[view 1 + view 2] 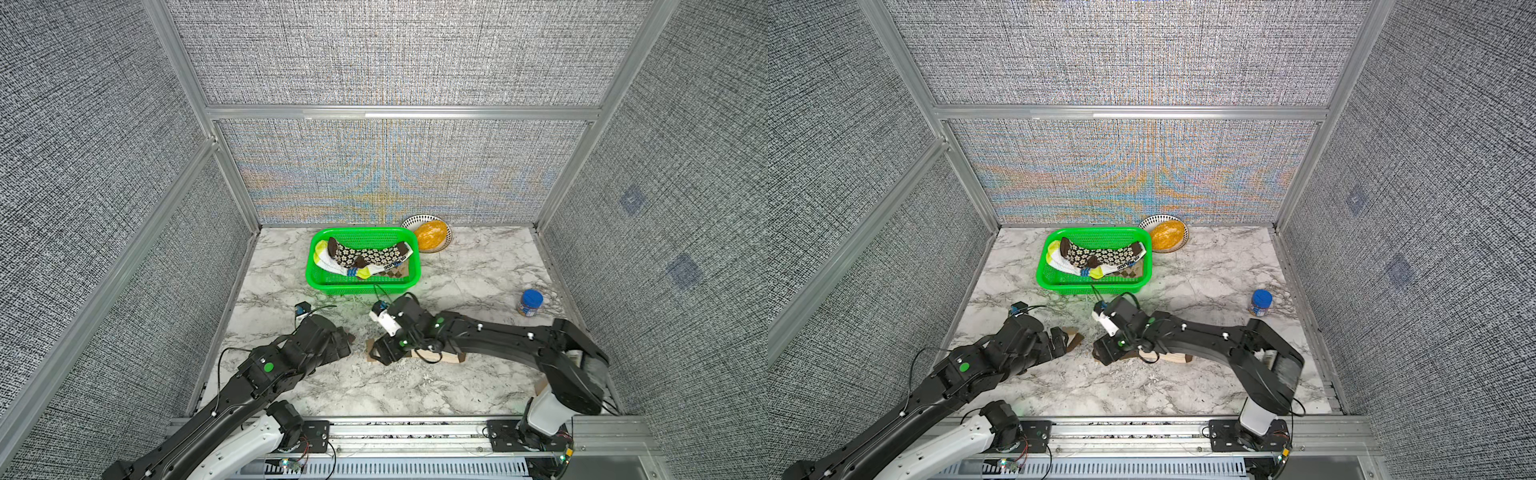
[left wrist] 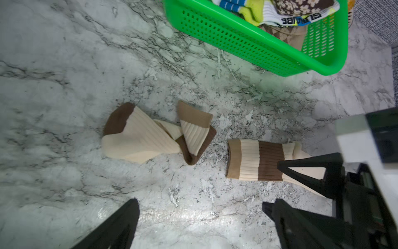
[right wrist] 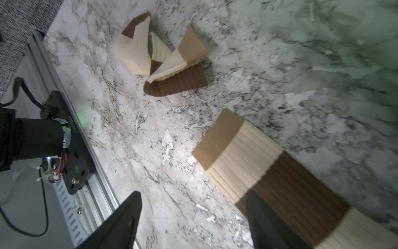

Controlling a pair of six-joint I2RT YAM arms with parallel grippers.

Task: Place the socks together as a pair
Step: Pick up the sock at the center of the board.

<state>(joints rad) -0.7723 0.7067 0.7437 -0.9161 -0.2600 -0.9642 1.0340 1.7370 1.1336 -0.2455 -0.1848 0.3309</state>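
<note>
My right gripper should go down next and close across the flat sock's near edge by the brown band (image 3: 239, 201). The edge is below my right gripper, and its fingers are already on both sides of it.
Two cream brown-banded socks lie on the marble table. One sock (image 2: 146, 138) is crumpled and folded over itself, and it lies just ahead of my left gripper (image 2: 201, 207). That gripper stands open, with only bare marble between its fingers. The other sock (image 3: 269, 172) lies flat, its tan cuff toward the crumpled one. My right gripper (image 3: 193, 198) is open above the flat sock's edge, with one finger (image 3: 265, 215) over the brown band. In both top views the arms hide most of both socks; only part of each sock (image 1: 440, 356) shows.
A green basket (image 1: 316, 274) behind the grippers holds more socks: a brown cream-flowered one (image 1: 365, 253), a white one with yellow-blue patches (image 1: 332, 266) and a tan diamond-check one (image 1: 399, 272). A bowl (image 1: 430, 235) stands at the back. A blue-lidded jar (image 1: 530, 303) stands at right.
</note>
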